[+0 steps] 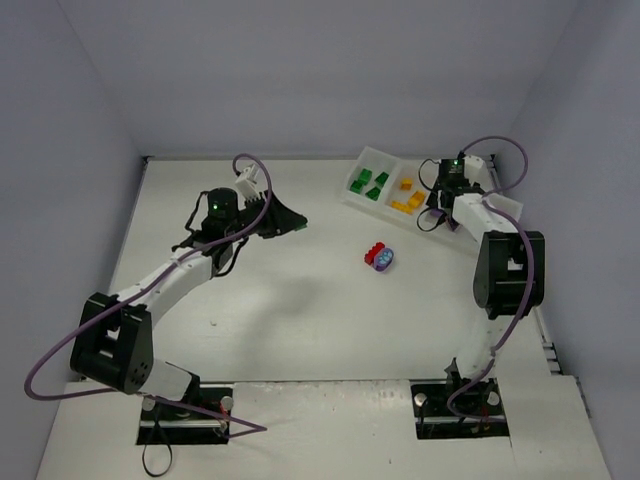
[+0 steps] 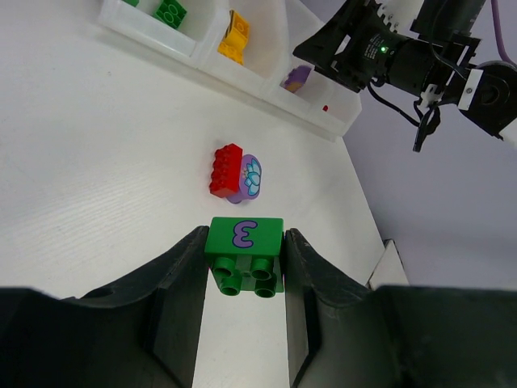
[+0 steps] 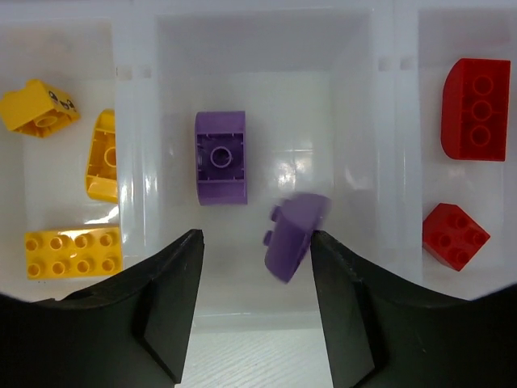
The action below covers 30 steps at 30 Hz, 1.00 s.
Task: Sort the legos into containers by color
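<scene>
My left gripper moves outward and to the right in the top view next, over the tray's end section (image 1: 368, 182) (image 2: 179, 23) to release, since green bricks lie there.
My left gripper (image 2: 244, 236) is shut on a green brick (image 2: 245, 252) with a purple "3", held above the table left of the tray (image 1: 290, 222). A red brick (image 2: 225, 168) and the rounded purple piece (image 2: 249, 178) lie together mid-table, as the top view shows for the red brick (image 1: 374, 254) and the purple piece (image 1: 385, 259). My right gripper (image 3: 257, 242) is open above the purple compartment (image 3: 266, 48). A blurred purple brick (image 3: 295, 234) hangs loose between its jaws, close to the right finger. Another purple brick (image 3: 220, 158) lies in that compartment.
The long tray (image 1: 372, 152) stands at the back right. It holds green bricks (image 1: 367, 184), yellow bricks (image 3: 73, 252) and red bricks (image 3: 475, 109) in separate compartments. The right arm (image 1: 505, 270) reaches over it.
</scene>
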Tool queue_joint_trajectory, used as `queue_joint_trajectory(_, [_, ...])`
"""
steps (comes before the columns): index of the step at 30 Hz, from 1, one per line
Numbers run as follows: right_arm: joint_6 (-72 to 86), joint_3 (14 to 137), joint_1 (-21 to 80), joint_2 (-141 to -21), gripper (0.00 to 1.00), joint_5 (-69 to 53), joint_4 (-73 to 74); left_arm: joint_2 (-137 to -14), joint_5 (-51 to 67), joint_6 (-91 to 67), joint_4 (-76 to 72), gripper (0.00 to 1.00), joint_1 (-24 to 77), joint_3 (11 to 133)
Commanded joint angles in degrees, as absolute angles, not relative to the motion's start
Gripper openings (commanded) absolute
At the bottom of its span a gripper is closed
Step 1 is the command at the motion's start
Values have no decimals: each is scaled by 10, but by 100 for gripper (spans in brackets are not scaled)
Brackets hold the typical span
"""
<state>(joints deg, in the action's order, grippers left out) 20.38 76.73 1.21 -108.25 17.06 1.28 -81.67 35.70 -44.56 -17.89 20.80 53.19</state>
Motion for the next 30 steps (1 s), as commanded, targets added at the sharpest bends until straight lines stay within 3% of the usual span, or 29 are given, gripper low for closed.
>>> queue_joint_trajectory(1, [212, 788, 23, -1052, 55, 162, 13, -814, 353, -439, -207, 0, 214, 579])
queue_joint_trajectory(9, [209, 724, 71, -940, 55, 128, 7, -881, 311, -397, -171, 0, 231, 656])
queue_joint_trajectory(19, [194, 627, 103, -769, 54, 55, 6, -1072, 204, -293, -119, 0, 298, 891])
queue_joint_trajectory(30, [195, 546, 104, -679, 54, -50, 29, -1322, 135, -221, -163, 0, 335, 1161])
